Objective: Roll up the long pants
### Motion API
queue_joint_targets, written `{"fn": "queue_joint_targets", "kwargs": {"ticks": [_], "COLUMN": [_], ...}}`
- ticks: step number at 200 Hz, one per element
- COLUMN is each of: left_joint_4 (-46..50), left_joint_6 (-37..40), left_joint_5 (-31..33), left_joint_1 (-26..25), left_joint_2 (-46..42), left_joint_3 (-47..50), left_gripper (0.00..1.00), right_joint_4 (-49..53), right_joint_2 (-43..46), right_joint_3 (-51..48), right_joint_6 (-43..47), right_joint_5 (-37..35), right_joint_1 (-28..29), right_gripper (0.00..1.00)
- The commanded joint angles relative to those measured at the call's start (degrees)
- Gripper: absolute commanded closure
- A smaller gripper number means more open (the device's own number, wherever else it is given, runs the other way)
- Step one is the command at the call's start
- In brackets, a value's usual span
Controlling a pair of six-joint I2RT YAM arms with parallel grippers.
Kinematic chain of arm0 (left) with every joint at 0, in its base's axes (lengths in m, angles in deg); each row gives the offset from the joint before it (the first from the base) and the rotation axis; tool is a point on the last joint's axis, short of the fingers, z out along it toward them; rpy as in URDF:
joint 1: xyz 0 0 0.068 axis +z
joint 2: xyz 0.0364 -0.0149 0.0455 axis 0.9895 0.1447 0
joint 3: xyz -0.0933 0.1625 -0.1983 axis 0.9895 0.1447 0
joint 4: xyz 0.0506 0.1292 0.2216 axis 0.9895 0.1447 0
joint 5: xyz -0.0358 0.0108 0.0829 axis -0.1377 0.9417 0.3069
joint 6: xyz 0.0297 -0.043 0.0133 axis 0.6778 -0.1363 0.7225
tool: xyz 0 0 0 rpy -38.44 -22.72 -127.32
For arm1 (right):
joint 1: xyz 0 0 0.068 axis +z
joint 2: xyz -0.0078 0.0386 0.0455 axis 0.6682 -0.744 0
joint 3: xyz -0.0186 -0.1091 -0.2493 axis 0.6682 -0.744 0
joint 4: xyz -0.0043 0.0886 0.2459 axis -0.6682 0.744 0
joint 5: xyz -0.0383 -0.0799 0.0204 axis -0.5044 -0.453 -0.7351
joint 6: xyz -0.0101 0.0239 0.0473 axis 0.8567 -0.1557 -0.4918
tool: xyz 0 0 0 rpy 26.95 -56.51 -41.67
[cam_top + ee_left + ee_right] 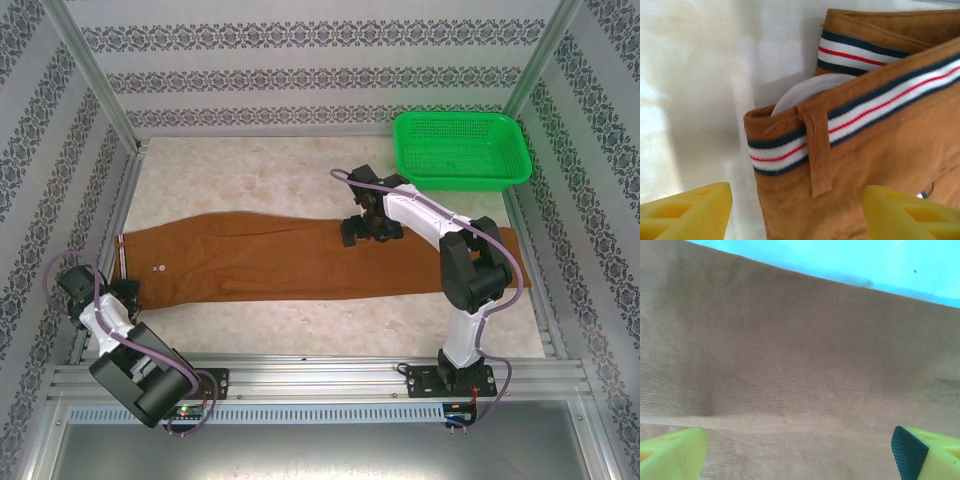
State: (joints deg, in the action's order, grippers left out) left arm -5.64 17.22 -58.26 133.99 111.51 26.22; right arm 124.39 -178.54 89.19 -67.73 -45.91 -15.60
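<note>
The near corner of the waistband, with its belt loop [817,150], is lined up between the open yellow fingers, so I should lower my left gripper onto that folded corner and close it.
The long pants [300,262] lie flat across the table, rust-brown, waistband at the left and legs running right. My left gripper [128,290] hovers open at the near corner of the waistband. In the left wrist view the striped waistband [840,120] and a belt loop [817,150] lie between the yellow fingertips [685,212], with a pale round piece [805,90] inside the waist opening. My right gripper [362,232] stands open over the far edge of the legs. Its wrist view has plain brown cloth [800,365] between wide-apart fingertips [672,455].
A green mesh basket [460,150] sits at the back right corner. Metal frame posts and patterned walls close in the table [250,175]. Bare tabletop lies behind and in front of the pants.
</note>
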Motion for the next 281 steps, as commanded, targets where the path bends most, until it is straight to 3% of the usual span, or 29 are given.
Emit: {"fn": "queue_joint_targets", "kwargs": {"ticks": [1, 29, 44, 52, 76, 104, 144, 181, 234, 268, 281], "left_joint_4": [-6.34, -7.00, -7.51, -7.55, -7.03, -7.70, -3.03, 2.04, 7.17, 7.96, 9.43], "left_joint_6": [-0.23, 0.39, 0.58, 0.85, 1.32, 1.83, 0.85, -1.82, -0.44, 1.46, 2.23], "left_joint_5": [0.37, -0.03, 0.29, 0.65, 1.65, 0.51, -2.44, -6.06, -1.72, -0.76, 3.05], "left_joint_1": [0.75, 0.75, 0.78, 0.72, 0.72, 0.71, 0.08, -1.39, -2.13, -2.15, -1.97], "left_joint_2": [3.96, 7.45, 8.33, 8.76, 9.44, 8.60, 1.71, -1.21, 2.40, 5.37, 5.01], "left_joint_3": [-0.94, -2.20, -2.07, -2.07, -2.47, -2.56, -5.84, -15.43, -29.49, -25.19, -21.33], "left_gripper": [0.32, 0.40, 0.58, 0.64, 0.67, 1.00, 1.00, 1.00, 1.00, 1.00, 1.00], "right_joint_4": [-0.13, -0.62, -0.90, -0.86, -0.78, -0.86, -1.24, -1.91, -3.12, -3.49, -2.78], "right_joint_2": [0.93, 1.11, 1.11, 1.05, 1.12, 1.45, 2.25, 2.17, 4.53, 4.72, 5.25], "right_joint_3": [-2.16, -3.29, -3.47, -3.38, -3.12, -3.12, -3.80, -4.51, -6.77, -8.96, -10.08], "right_joint_6": [0.00, -0.61, -0.70, -0.72, -0.87, -0.96, -1.47, -2.25, -2.96, -3.60, -3.97], "right_joint_5": [-0.12, 0.09, 0.09, 0.15, 0.54, 0.39, -0.57, -0.75, -0.24, -0.82, -2.12], "right_joint_1": [-0.73, -1.08, -1.27, -1.35, -1.41, -1.45, -1.88, -2.92, -5.65, -6.76, -7.47], "right_gripper": [0.04, 0.04, 0.04, 0.04, 0.04, 0.04, 0.04, 0.04, 0.03, 0.04, 0.03]}}
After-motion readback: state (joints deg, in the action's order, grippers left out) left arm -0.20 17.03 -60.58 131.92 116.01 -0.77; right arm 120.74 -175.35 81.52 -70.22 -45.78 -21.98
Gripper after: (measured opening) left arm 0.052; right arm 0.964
